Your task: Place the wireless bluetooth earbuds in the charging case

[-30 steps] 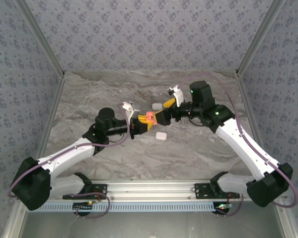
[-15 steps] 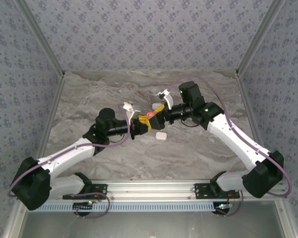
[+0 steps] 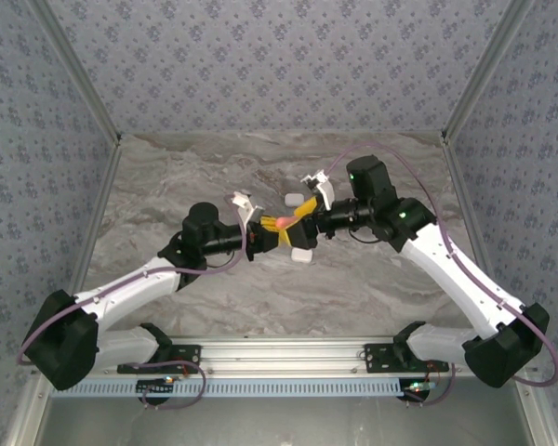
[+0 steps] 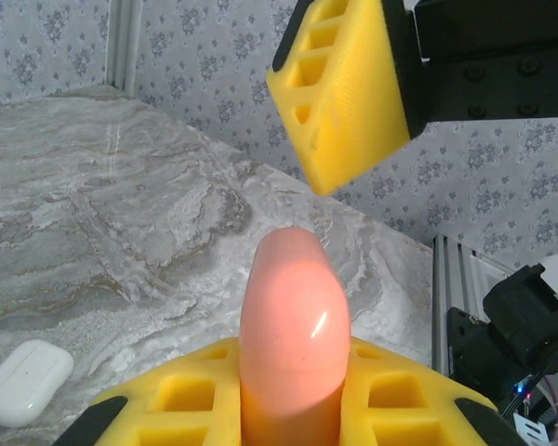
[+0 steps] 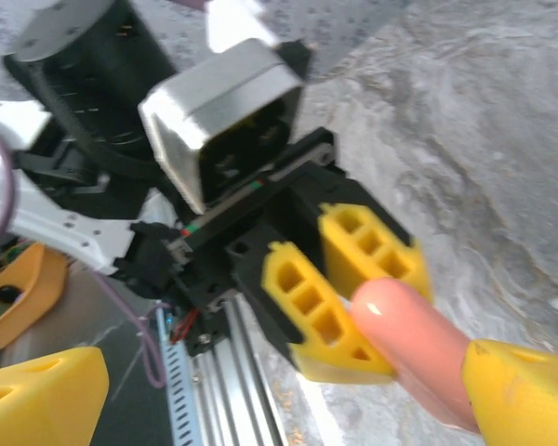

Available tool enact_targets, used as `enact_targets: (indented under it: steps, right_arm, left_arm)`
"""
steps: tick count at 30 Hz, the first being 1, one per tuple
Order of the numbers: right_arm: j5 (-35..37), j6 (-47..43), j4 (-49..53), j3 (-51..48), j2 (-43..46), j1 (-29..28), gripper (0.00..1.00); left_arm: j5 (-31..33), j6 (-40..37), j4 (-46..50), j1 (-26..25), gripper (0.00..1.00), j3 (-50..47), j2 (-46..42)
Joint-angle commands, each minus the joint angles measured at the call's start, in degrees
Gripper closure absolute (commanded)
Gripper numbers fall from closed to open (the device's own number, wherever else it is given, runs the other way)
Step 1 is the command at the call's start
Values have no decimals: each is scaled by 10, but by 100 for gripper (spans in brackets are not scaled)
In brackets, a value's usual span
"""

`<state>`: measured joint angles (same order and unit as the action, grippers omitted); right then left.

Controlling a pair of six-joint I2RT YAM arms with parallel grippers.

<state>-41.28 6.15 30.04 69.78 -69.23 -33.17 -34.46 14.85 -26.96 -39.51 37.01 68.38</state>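
Note:
The pink charging case is shut, so I will draw my left gripper back past the near white case and down onto the bare marble to release it.
My left gripper [image 3: 266,236] is shut on a pink, rounded charging case [image 3: 281,221], holding it above the table with its lid closed. In the left wrist view the charging case [image 4: 293,325] stands up between my yellow fingers [image 4: 395,404]. My right gripper [image 3: 300,216] is open and meets it from the right. One right finger [image 4: 346,88] hangs just above the case tip, apart from it. In the right wrist view the charging case [image 5: 418,348] pokes in close to my right-hand finger [image 5: 525,395]. The earbuds are hidden.
A white case [image 3: 301,255] lies on the marble table just in front of the grippers, and another white case [image 3: 293,199] lies behind them. The white case [image 4: 23,383] also sits low on the left in the left wrist view. Patterned walls enclose the table.
My right gripper swung left toward the held case and now straddles its tip. The left gripper edged slightly right, still shut on the case.

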Motion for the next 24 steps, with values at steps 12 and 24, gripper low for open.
enact_targets:
  steps: [12,24]
  right_arm:
    - [488,120,52,-67,127,78,0]
    - [509,143,89,-105,205,88,0]
  left_arm:
    - [67,199,108,-101,100,-25,32]
    - [109,393,20,-147,99,-27,220]
